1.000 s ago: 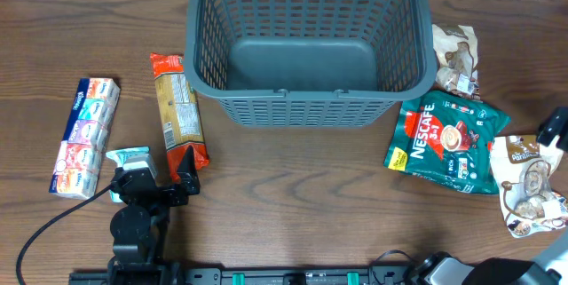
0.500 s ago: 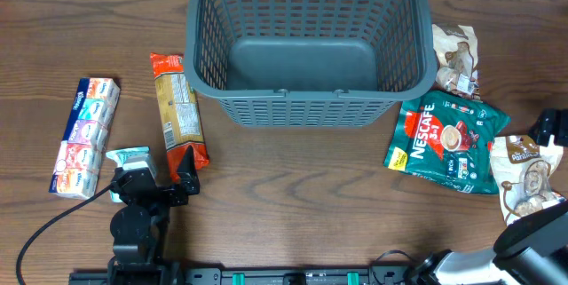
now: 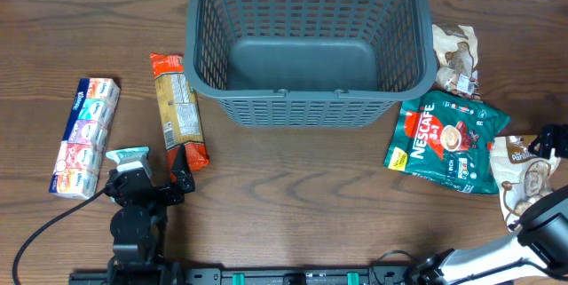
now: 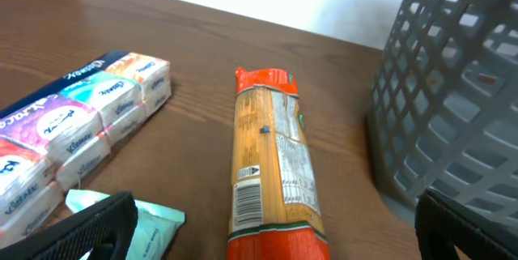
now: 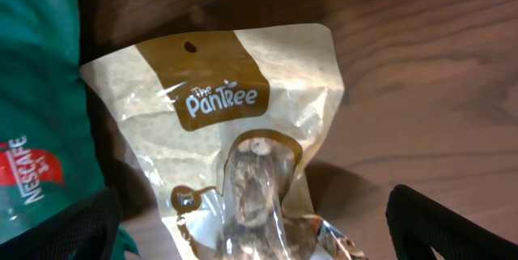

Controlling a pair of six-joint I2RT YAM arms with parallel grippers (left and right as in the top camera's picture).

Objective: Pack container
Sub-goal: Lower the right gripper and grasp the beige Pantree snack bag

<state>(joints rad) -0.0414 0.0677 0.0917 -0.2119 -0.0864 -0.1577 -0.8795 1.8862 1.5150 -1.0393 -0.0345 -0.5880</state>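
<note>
My right gripper is above the snack bag's clear window (image 3: 535,178) (image 5: 257,177), which lies between its open fingers. I need to lower the gripper onto that window next and close there.
The dark grey slotted container (image 3: 306,107) stands empty at the table's back middle; its wall shows in the left wrist view (image 4: 453,98). My left gripper (image 3: 149,185) is open, its fingers either side of the near end of an orange pasta packet (image 3: 178,109) (image 4: 271,163). My right gripper (image 3: 543,143) is open and hangs over a beige "The Pantree" snack bag (image 3: 525,183) (image 5: 243,147) at the right edge. A green Nescafe bag (image 3: 448,143) (image 5: 36,130) lies left of it.
A tissue multipack (image 3: 85,136) (image 4: 73,130) lies at the left. A small teal packet (image 3: 126,157) (image 4: 146,219) lies by the left finger. Another beige snack bag (image 3: 456,59) lies right of the container.
My right gripper has moved down and inward over the Pantree bag. My left gripper has shifted slightly to the left.
</note>
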